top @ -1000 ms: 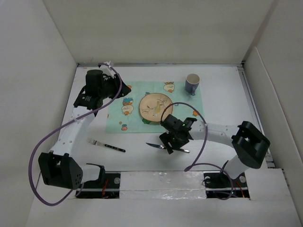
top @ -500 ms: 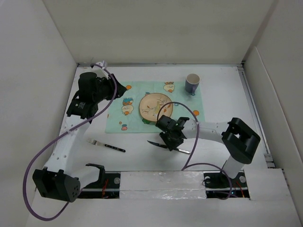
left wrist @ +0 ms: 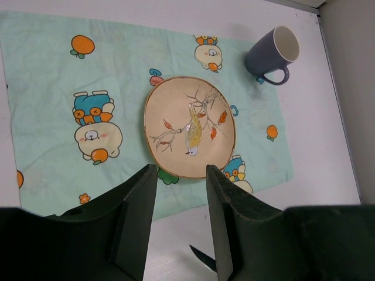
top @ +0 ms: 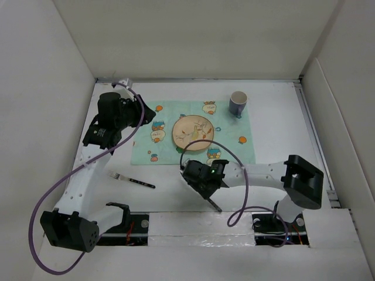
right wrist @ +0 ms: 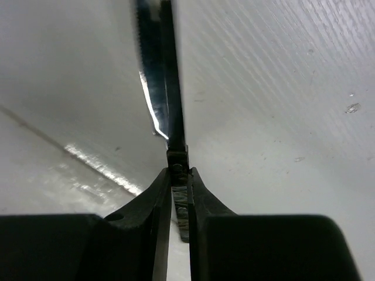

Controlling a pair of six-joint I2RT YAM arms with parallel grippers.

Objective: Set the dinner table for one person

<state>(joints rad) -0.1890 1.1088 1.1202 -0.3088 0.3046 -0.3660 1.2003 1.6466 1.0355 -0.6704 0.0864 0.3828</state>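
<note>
The right gripper carries the slanted knife outward to the placemat's free part on the plate's mug side (top: 227,131) next, turns it straight and releases it there.
My right gripper (top: 199,178) (right wrist: 179,173) is shut on the dark riveted handle of a knife (right wrist: 166,88), low over the white dinner table (top: 281,134). The serrated blade runs away from the wrist camera. From above, one end of the knife (top: 213,205) sticks out towards the near edge. My left gripper (top: 149,114) (left wrist: 180,170) hangs open and empty above the left part of a mint-green placemat (top: 234,126) (left wrist: 53,70). On the placemat sit a bird-painted plate (top: 192,132) (left wrist: 188,126) and a blue-grey mug (top: 238,103) (left wrist: 272,52). A fork (top: 132,180) lies on the table at the left front.
White walls (top: 53,88) close the table on the left, back and right. A shiny tape strip (top: 199,225) runs along the near edge between the arm bases. A purple cable (top: 58,175) loops beside the left arm.
The right gripper has shut on the knife and carried it left and towards the near edge, turning it. The left arm has shifted slightly left, its jaws unchanged.
</note>
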